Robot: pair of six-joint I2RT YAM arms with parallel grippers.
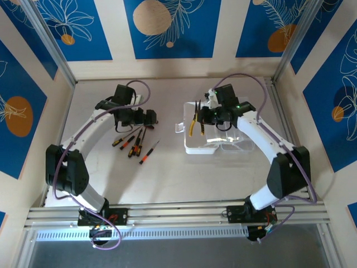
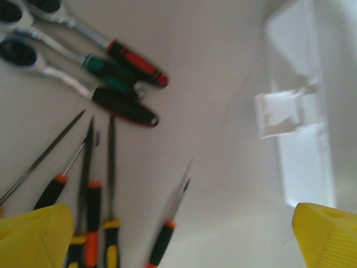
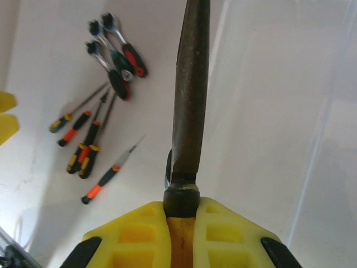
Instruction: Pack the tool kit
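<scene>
The pliers' yellow handle goes down from my right gripper inside the case's side with the latch next, for release on the case's bottom, which lies empty.
The translucent white case [image 1: 207,146] of the tool kit sits right of centre. My right gripper [image 3: 181,215] is shut on the yellow handle of the dark-nosed pliers [image 3: 189,95]. It holds the pliers [image 1: 196,120] above the case's left edge. Several black, orange and yellow screwdrivers [image 1: 131,142] lie left of centre, with one [image 1: 149,152] apart from them. My left gripper [image 2: 181,245] hangs wide open above that lone screwdriver [image 2: 163,241], holding nothing. Three ratchet wrenches [image 2: 111,67] with red, green and black grips lie beyond the screwdrivers. The case's corner [image 2: 301,111] shows to the right.
The white table [image 1: 167,178] is walled by aluminium posts and blue patterned panels. The wrenches [image 3: 114,50] and screwdrivers [image 3: 83,139] lie left of the case wall [image 3: 279,111]. A yellow finger of the left gripper [image 3: 5,117] shows at the edge.
</scene>
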